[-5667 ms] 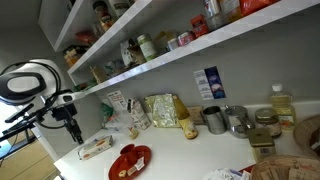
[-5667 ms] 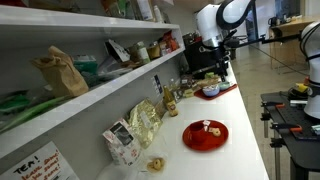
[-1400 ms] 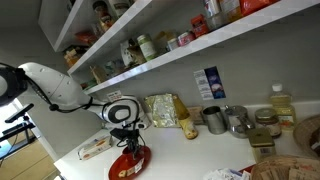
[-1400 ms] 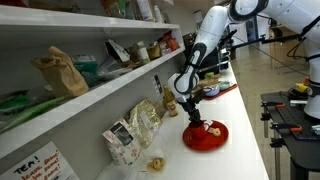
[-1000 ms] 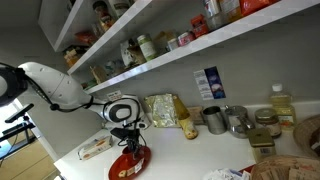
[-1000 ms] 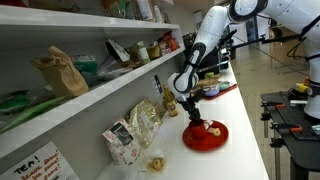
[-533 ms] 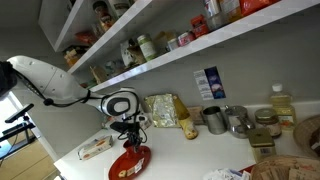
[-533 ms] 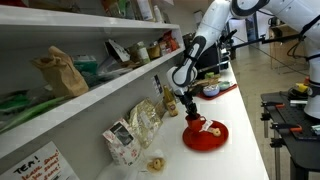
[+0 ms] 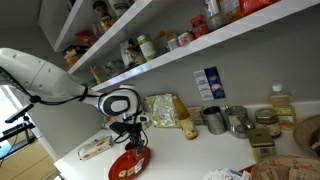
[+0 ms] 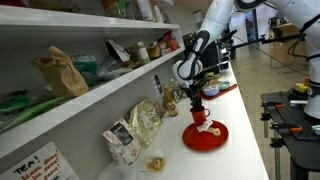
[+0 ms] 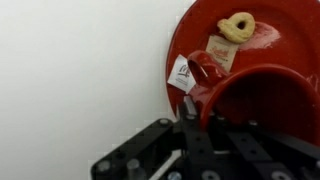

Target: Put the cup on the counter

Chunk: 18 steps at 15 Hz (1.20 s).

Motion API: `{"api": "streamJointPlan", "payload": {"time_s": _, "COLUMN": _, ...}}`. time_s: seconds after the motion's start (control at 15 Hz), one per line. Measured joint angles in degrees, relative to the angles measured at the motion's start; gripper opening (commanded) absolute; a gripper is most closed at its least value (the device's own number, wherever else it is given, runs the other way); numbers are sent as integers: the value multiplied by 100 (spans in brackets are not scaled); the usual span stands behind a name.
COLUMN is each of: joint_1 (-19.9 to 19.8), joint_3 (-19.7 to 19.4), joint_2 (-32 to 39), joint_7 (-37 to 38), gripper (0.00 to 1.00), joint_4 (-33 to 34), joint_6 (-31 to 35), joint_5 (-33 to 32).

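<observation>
The robot's gripper will next go toward the left in the wrist view and lower the cup [image 9: 133,141] onto the white counter beside the plate, since this spot is clear.
My gripper [image 11: 197,112] is shut on the rim of a red cup [image 11: 268,98], one finger outside its wall. In both exterior views the cup [image 9: 133,141] [image 10: 200,116] hangs a little above a red plate [image 9: 128,163] [image 10: 206,136]. The plate [image 11: 205,40] lies on the white counter [image 11: 80,70] and carries a ring-shaped biscuit [image 11: 238,25] and a small white tag [image 11: 181,75]. The gripper [image 9: 131,132] [image 10: 196,106] points straight down over the plate. The counter [image 9: 190,150] [image 10: 243,115] runs along the wall under the shelves.
Snack bags [image 9: 165,110] and a wrapped packet [image 9: 96,147] stand against the wall near the plate. Metal tins [image 9: 214,120] and a bottle [image 9: 282,105] sit further along. Loaded shelves [image 9: 180,55] overhang the counter. A basket [image 9: 285,168] is near the counter's front edge.
The gripper has risen a little with the red cup in it, lifting the cup off the plate. The plate and what lies on it stayed put.
</observation>
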Motion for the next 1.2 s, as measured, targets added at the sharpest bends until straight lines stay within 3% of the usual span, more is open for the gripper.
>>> {"api": "streamJointPlan", "payload": {"time_s": 0.6, "joint_1": -513, "joint_3": -304, "joint_2": -105, "joint_7": -93, "gripper": 2, "joint_4": -681, "joint_6": 383, "joint_5": 3}}
{"api": "streamJointPlan", "payload": {"time_s": 1.2, "joint_1": -559, "joint_3": -316, "joint_2": -99, "joint_7": -93, "gripper": 2, "joint_4": -836, "joint_6": 437, "joint_5": 3}}
